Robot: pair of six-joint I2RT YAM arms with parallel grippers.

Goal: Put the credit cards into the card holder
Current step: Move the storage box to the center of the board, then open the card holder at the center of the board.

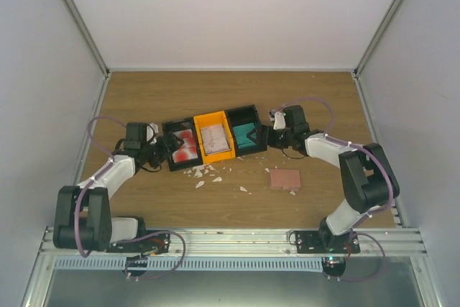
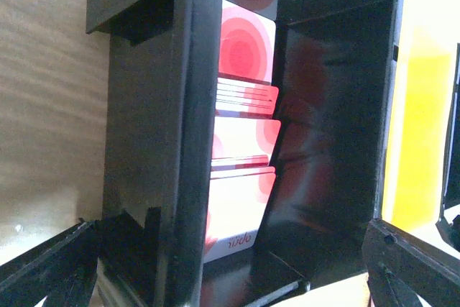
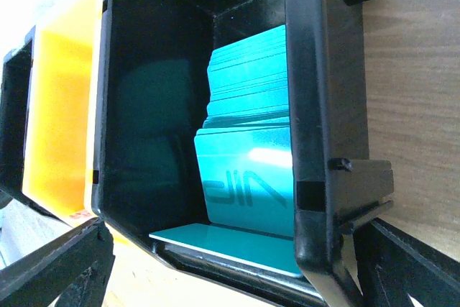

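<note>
Next I will move my left gripper across to the right in the top view and back to the shut card holder, to pinch its facing edge.
Credit cards stand in a row of three bins. White cards with red blobs (image 1: 185, 147) (image 2: 244, 127) fill the left black bin (image 2: 180, 141). Pale pinkish cards (image 1: 215, 137) lie in the orange bin. Teal cards (image 1: 247, 135) (image 3: 248, 170) sit in the right black bin (image 3: 309, 106). The reddish-brown card holder (image 1: 284, 178) lies shut on the table, to the right and nearer than the bins. My left gripper (image 1: 164, 146) (image 2: 230, 278) is open at the left bin's end, holding nothing. At the right bin's end, my right gripper (image 1: 270, 131) (image 3: 230, 271) is open too, holding nothing.
The wood is chipped in small white patches just in front of the bins. The orange bin (image 2: 417, 127) (image 3: 61, 120) shows beside each black bin in the wrist views. White walls enclose the table on three sides.
</note>
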